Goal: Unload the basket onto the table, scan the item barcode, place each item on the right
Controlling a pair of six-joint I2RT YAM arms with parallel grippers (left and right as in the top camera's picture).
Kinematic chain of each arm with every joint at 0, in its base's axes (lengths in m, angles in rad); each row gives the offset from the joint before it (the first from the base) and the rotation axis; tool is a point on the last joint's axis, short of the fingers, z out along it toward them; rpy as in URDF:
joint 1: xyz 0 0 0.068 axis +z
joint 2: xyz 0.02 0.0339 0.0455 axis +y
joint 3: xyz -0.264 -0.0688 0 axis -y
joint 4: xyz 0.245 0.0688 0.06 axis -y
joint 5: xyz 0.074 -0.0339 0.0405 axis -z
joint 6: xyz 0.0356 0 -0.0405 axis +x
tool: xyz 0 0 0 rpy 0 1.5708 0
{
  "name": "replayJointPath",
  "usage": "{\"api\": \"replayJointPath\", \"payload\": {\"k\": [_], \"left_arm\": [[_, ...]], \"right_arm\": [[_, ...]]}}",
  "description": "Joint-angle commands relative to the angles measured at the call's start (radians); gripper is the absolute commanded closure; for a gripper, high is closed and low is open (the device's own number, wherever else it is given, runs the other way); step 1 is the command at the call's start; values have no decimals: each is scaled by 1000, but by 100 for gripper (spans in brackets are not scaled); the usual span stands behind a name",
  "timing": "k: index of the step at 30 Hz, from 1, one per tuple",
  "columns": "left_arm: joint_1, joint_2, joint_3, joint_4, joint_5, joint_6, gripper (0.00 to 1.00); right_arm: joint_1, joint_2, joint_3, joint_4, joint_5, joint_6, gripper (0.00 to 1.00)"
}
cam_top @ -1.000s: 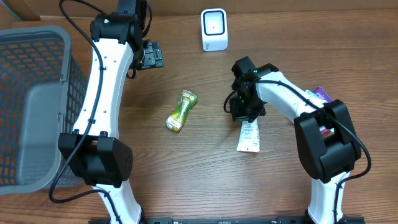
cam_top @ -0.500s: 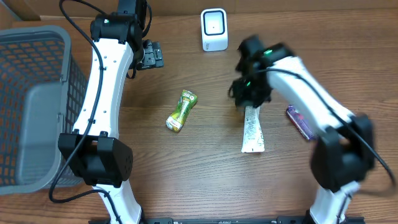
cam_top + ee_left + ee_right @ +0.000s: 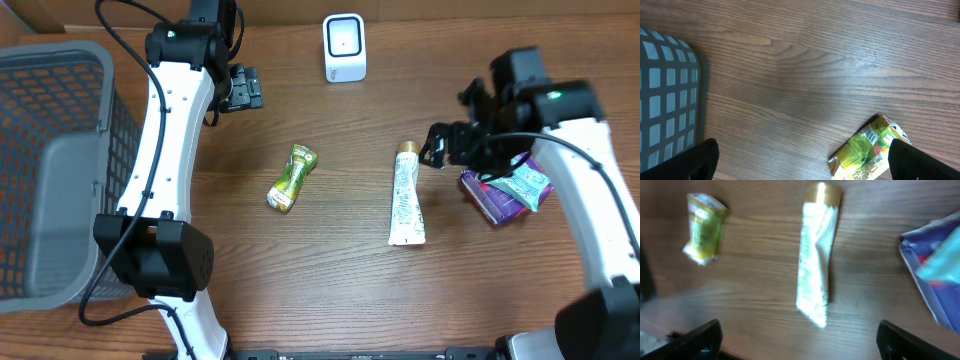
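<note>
My right gripper should next lower back from beside the gold cap to close on the tube's white body [image 3: 406, 206] [image 3: 814, 270], since bare wood leaves its long sides clear.
A white tube [image 3: 405, 203] with a gold cap lies flat on the wooden table, also in the right wrist view [image 3: 816, 265]. My right gripper [image 3: 447, 145] hangs just right of its cap, open and holding nothing [image 3: 802, 345]. A green pouch [image 3: 291, 178] lies left of the tube; its barcode end shows in the left wrist view [image 3: 871, 149]. My left gripper [image 3: 243, 88] is open and empty at the back left [image 3: 802, 167]. The white scanner [image 3: 344, 47] stands upright at the back centre.
A grey mesh basket [image 3: 60, 90] fills the left side, its wall also in the left wrist view [image 3: 667, 95]. A purple pack with a teal pack on it [image 3: 508, 190] lies under the right arm, right of the tube [image 3: 935, 275].
My right gripper has opened and let go of the tube, then swung away to the right. The tube now lies free on the table. The left arm has not moved.
</note>
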Motion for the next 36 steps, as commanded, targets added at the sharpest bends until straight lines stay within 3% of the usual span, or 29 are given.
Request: {"api": "replayJointPath", "payload": {"k": [1, 10, 16, 29, 31, 33, 35, 36], "left_arm": [[-2, -19, 16, 1, -10, 7, 0], [-2, -19, 16, 1, -10, 7, 0], [-2, -19, 16, 1, -10, 7, 0], [-2, -19, 16, 1, -10, 7, 1], [-2, -19, 16, 1, -10, 7, 0], [-2, -19, 16, 1, -10, 7, 0], [-2, -19, 16, 1, -10, 7, 0], [-2, -19, 16, 1, -10, 7, 0]], "right_arm": [[-6, 4, -129, 90, -64, -24, 2], [-6, 110, -394, 372, -246, -25, 25], [-6, 178, -460, 447, -275, -25, 29], [-6, 191, -553, 634, -321, 41, 56], [-6, 195, -563, 660, -321, 58, 67], [-5, 196, -572, 678, -328, 59, 87], [-5, 196, -573, 684, -332, 58, 96], [-5, 196, -573, 689, -349, 58, 96]]}}
